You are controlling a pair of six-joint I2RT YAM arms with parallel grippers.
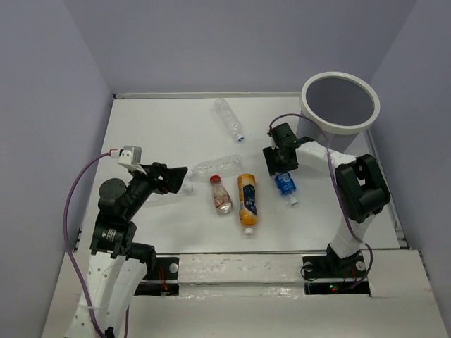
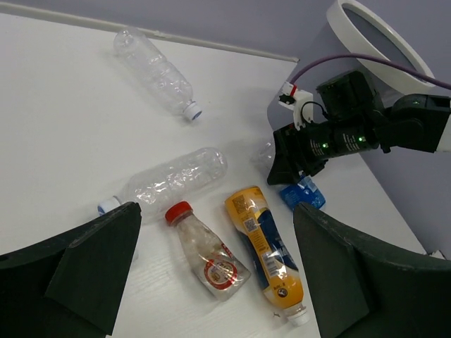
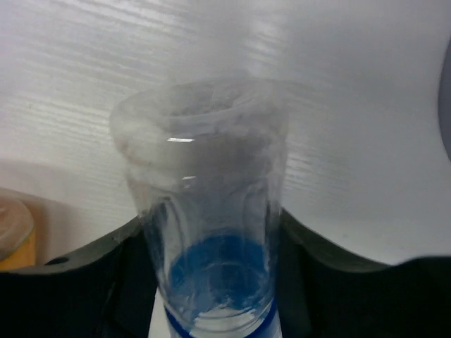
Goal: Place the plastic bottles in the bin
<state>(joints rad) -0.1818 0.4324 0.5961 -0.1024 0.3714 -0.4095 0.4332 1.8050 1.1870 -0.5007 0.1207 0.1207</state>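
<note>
I should next move my left gripper to the right in the top view, then down over the middle of the red-capped bottle, because the orange bottle [image 1: 246, 199] leaves a gap for a finger.
Five plastic bottles lie on the white table. One clear bottle [image 1: 229, 120] [image 2: 156, 70] is at the far middle and another [image 1: 215, 166] [image 2: 173, 182] lies by my left gripper. The red-capped bottle [image 1: 220, 195] [image 2: 208, 253] and the orange bottle [image 1: 246, 199] [image 2: 268, 246] lie side by side. My right gripper [image 1: 280, 165] [image 3: 211, 232] is closed around the base end of the blue-labelled bottle [image 1: 285, 186] [image 3: 211, 211], low at the table. My left gripper [image 1: 180, 176] [image 2: 217, 211] is open and empty, above the table left of the bottles. The bin [image 1: 338, 128] [image 2: 352, 21] stands at the far right.
The right arm's elbow [image 1: 361, 186] stands just in front of the bin. Purple walls close in the table at the back and on both sides. A purple cable [image 1: 74, 204] loops off the left arm.
</note>
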